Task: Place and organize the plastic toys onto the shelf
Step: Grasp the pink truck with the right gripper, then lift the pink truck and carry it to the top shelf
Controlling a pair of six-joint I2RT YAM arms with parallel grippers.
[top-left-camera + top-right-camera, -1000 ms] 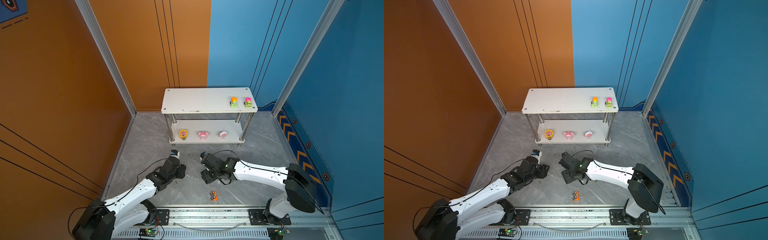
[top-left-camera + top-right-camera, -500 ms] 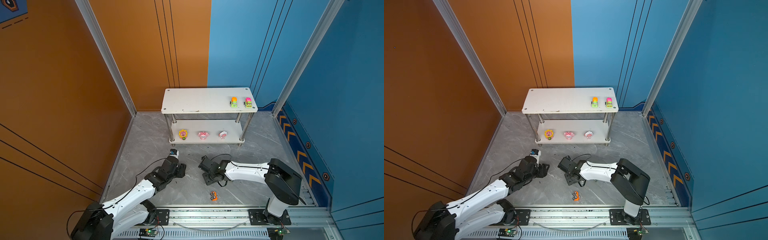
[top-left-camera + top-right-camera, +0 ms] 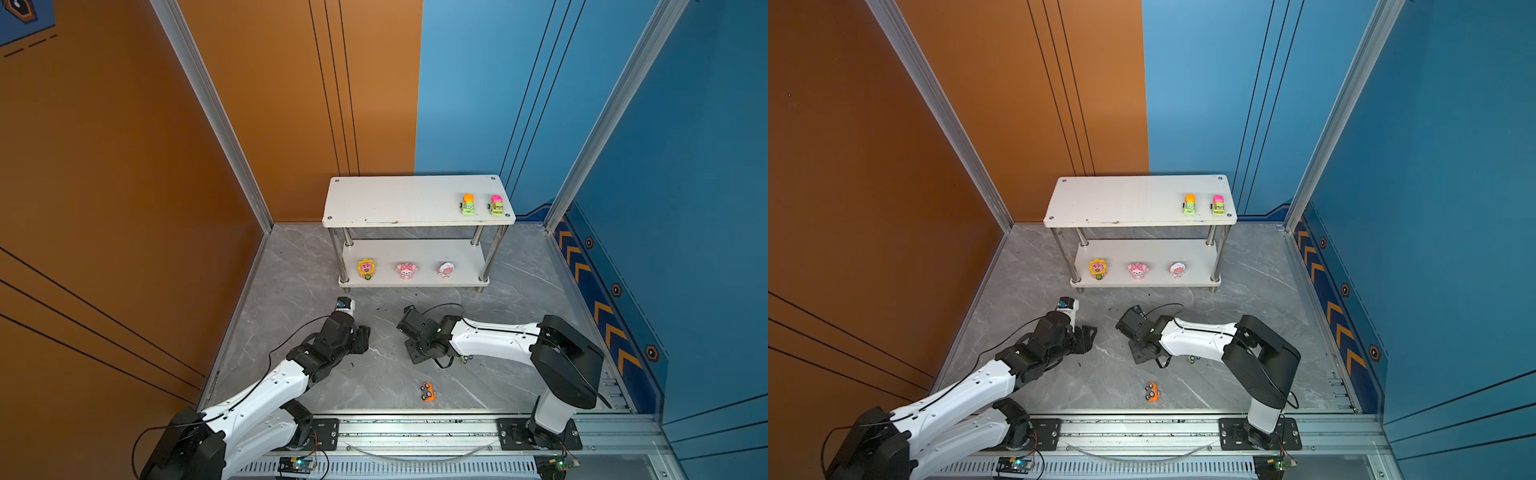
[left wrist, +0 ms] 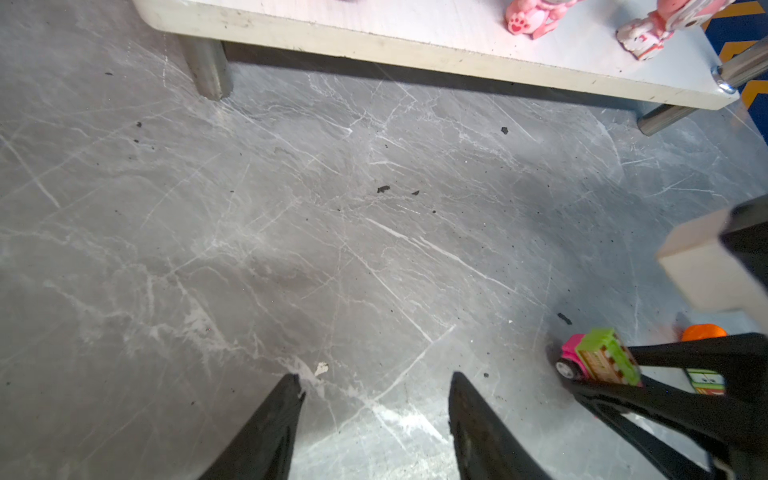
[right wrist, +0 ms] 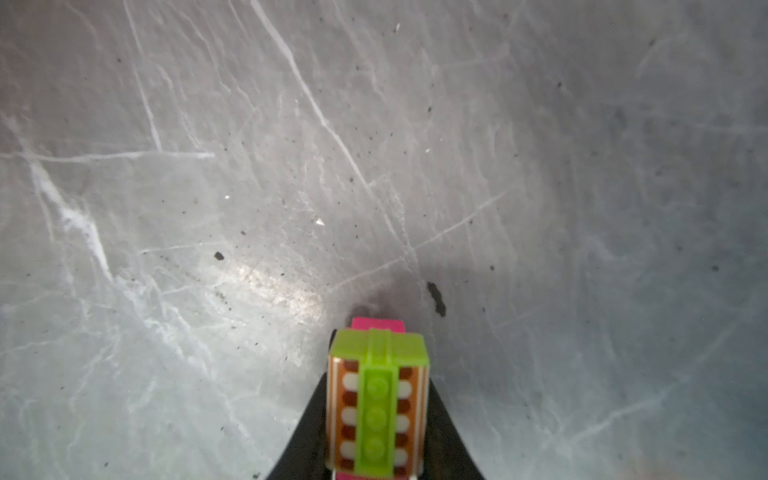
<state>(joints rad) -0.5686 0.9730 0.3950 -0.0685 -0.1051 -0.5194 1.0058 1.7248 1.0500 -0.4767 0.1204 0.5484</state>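
My right gripper rises, reaches outward and releases the toy truck on the bare shelf top beside the trucks next, since that shelf top lies above and outward.
My right gripper (image 5: 377, 384) is shut on a green-and-pink toy truck (image 5: 378, 411) low over the floor; it shows too in the left wrist view, toy truck (image 4: 598, 361). In both top views the right gripper (image 3: 417, 353) hides it. My left gripper (image 4: 376, 380) is open and empty over bare floor, left of it (image 3: 363, 338). An orange car (image 3: 428, 392) lies on its side near the front rail. The shelf (image 3: 395, 199) holds two trucks (image 3: 468, 204) (image 3: 496, 205) on top and three figurines (image 3: 366, 268) (image 3: 406, 270) (image 3: 445, 269) below.
Another orange-topped truck (image 4: 704, 376) sits on the floor just behind the right gripper's fingers, mostly under the right arm (image 3: 494, 340) in a top view. Orange and blue walls enclose the grey marble floor (image 3: 374, 374). A metal rail (image 3: 415, 432) runs along the front.
The right gripper has closed its fingers onto the green-and-pink truck, and has come down low over the floor. The left arm has barely moved.
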